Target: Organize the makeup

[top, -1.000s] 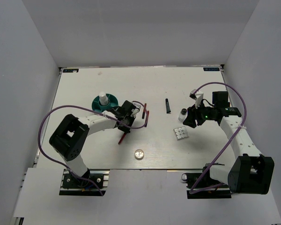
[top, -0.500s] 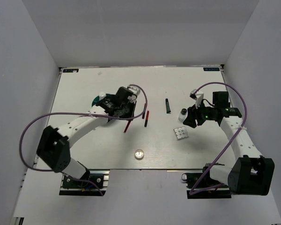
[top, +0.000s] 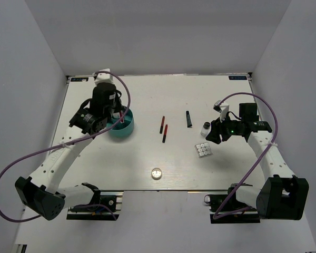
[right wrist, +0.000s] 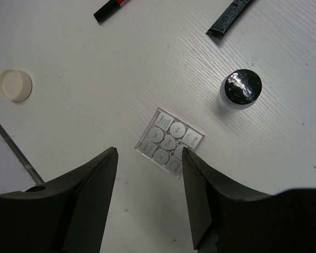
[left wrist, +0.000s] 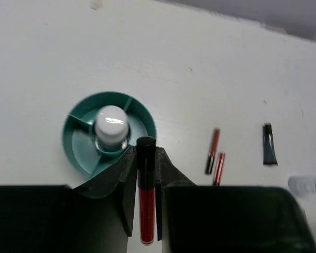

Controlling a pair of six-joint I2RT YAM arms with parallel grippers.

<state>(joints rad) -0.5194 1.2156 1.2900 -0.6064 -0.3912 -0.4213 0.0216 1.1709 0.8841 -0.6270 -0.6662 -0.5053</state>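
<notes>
I should move my left gripper to the holder's section toward the left point(left wrist: 81, 149) in the wrist view next, then go down and let go of the red tube inside, because the section is empty.
My left gripper point(top: 117, 120) is shut on a red tube with a black cap point(left wrist: 146, 200) and holds it above the near right rim of the teal holder point(top: 125, 130). In the left wrist view point(left wrist: 146, 158) the holder point(left wrist: 76, 153) has a white bottle point(left wrist: 111, 126) standing in it. Two red-and-black pencils point(top: 162, 124) point(top: 165, 133) lie mid-table. A short black tube point(top: 188, 119), a white bottle with a black cap point(top: 205, 128), a grey-panned palette point(top: 203, 151) and a round clear jar point(top: 156, 173) lie apart. My right gripper point(right wrist: 149, 153) is open above the palette point(right wrist: 170, 142).
The right wrist view also shows the black-capped bottle point(right wrist: 240, 90), the black tube point(right wrist: 230, 17) and the jar point(right wrist: 14, 85). White walls enclose the table on three sides. Purple cables loop from both arms.
My left arm has lifted the red tube from beside the pencils and swung back and left to above the teal holder. The right arm has not moved.
</notes>
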